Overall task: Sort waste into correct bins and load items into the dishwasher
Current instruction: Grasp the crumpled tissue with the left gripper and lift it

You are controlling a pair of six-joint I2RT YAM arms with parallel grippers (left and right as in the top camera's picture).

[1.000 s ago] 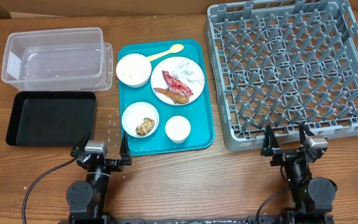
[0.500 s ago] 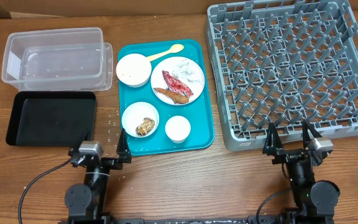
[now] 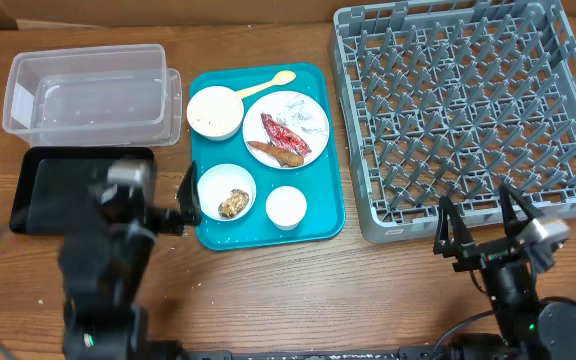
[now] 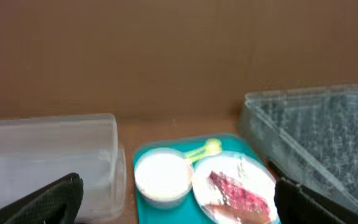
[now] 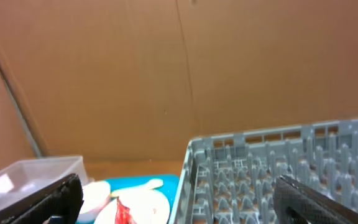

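Note:
I will move my left gripper outward over the white plate (image 3: 308,135) next, then tilt it down and lower it onto the tissue (image 3: 298,108), because the tissue lies uncovered beyond the red wrapper.
On the teal tray (image 3: 320,222), a white plate (image 3: 308,135) holds a red wrapper (image 3: 283,132), white tissue (image 3: 298,108) and a brown fried piece (image 3: 274,152). A bowl of rice (image 3: 214,112), a bowl (image 3: 211,180) with brown scraps (image 3: 233,203), a small cup (image 3: 286,207) and a yellow spoon (image 3: 263,84) sit beside it. My left gripper (image 3: 143,195) is open and empty, raised over the black tray (image 3: 58,195). My right gripper (image 3: 476,225) is open and empty, in front of the grey dish rack (image 3: 468,110). The left wrist view shows the rice bowl (image 4: 162,176) and plate (image 4: 253,177).
The clear tub (image 3: 86,92) stands behind the black tray at the far left. The rack fills the right half of the table and also shows in the right wrist view (image 5: 278,168). A few white grains lie on the wood near the teal tray's left edge.
My left arm has lifted and moved forward from the front edge to over the black tray's right end. My right arm has risen less and shifted right. Both grippers stay open.

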